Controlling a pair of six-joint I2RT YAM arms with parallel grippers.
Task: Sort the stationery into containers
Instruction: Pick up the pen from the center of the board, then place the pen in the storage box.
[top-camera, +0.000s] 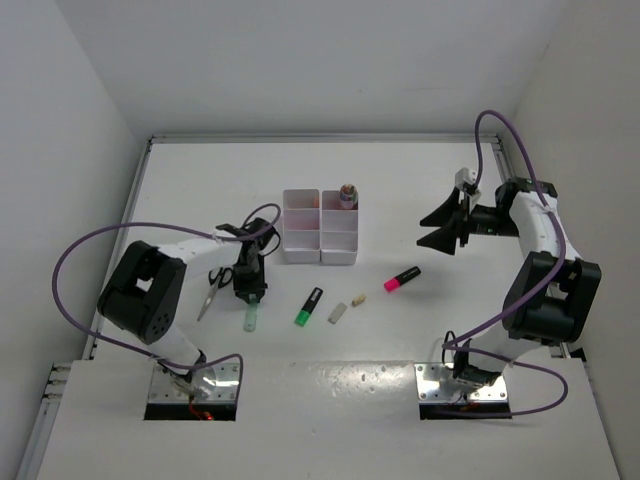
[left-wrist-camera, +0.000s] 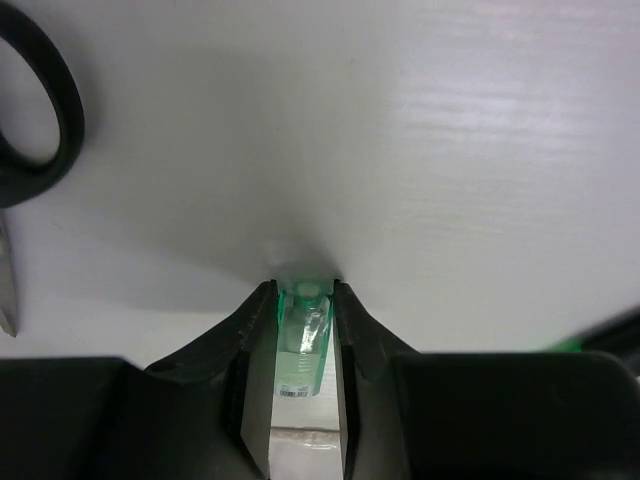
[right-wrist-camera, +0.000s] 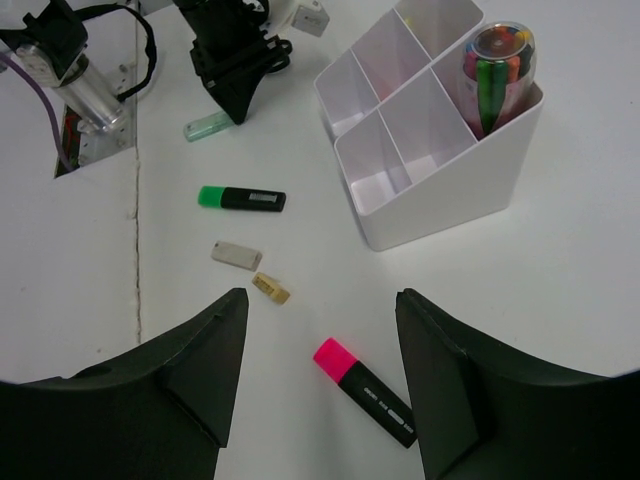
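Observation:
I already have the pale green pen (top-camera: 250, 317) clasped, so I will lift my left gripper and swing it outward over the middle section of the organiser's left column to let go.
My left gripper (top-camera: 248, 292) (left-wrist-camera: 305, 287) is down at the table, shut on the upper end of a translucent pale green pen (top-camera: 250, 317) (left-wrist-camera: 303, 335) (right-wrist-camera: 208, 126). Black-handled scissors (top-camera: 212, 290) (left-wrist-camera: 35, 110) lie just left of it. A green highlighter (top-camera: 308, 306) (right-wrist-camera: 242, 198), a grey eraser (top-camera: 337, 313) (right-wrist-camera: 236, 254), a beige eraser (top-camera: 358, 300) (right-wrist-camera: 270, 288) and a pink highlighter (top-camera: 401, 279) (right-wrist-camera: 365, 390) lie in front of the white containers (top-camera: 301, 240) (right-wrist-camera: 440, 215). My right gripper (top-camera: 437, 226) (right-wrist-camera: 320, 300) hovers open above the pink highlighter.
A clear tube of coloured pens (top-camera: 348, 195) (right-wrist-camera: 497, 70) stands in the organiser's far right compartment. White walls close in the table at the left, back and right. A seam in the tabletop runs near the arm bases.

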